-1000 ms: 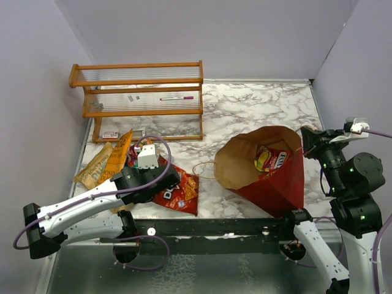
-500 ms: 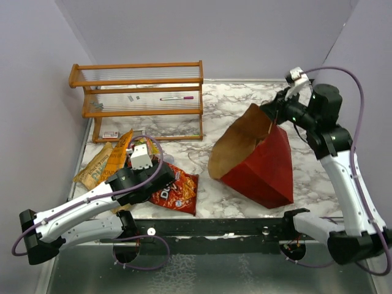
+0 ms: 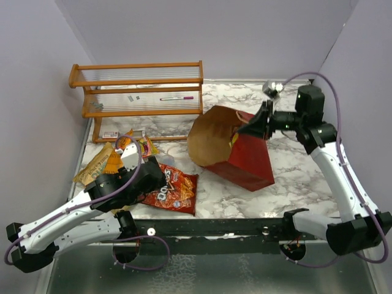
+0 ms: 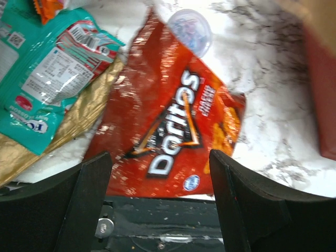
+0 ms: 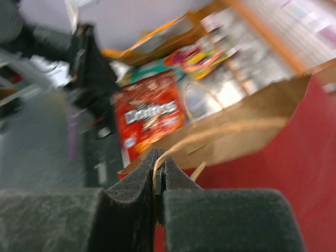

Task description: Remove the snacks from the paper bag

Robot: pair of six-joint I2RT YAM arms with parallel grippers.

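Note:
The left gripper moves past the Doritos packet [image 3: 170, 191] into the bag's opening next, since the bit of yellow inside lies to that gripper's right in the top view.
The paper bag [image 3: 248, 162] lies tipped over mid-table, dark red outside, its tan mouth [image 3: 208, 138] facing left. My right gripper [image 3: 254, 127] is shut on its twisted handle [image 5: 173, 144] at the upper rim. A bit of yellow shows inside the mouth. A red Doritos packet [image 3: 170, 191] lies flat on the marble left of the bag. My left gripper [image 4: 157, 157] hovers over it [image 4: 168, 121], open, with nothing between its fingers. A teal packet [image 4: 47, 79] and a gold one [image 4: 73, 123] lie beside it, with tan and orange packets [image 3: 98, 162] further left.
A small clear round container [image 4: 190, 29] lies just beyond the Doritos packet. A wooden rack [image 3: 141, 92] stands at the back left. A black rail [image 3: 214, 226] runs along the near table edge. Purple walls close in the left, back and right.
The right arm has swung the bag leftward, tipping its mouth to the left. The left gripper has opened and risen a little above the Doritos packet.

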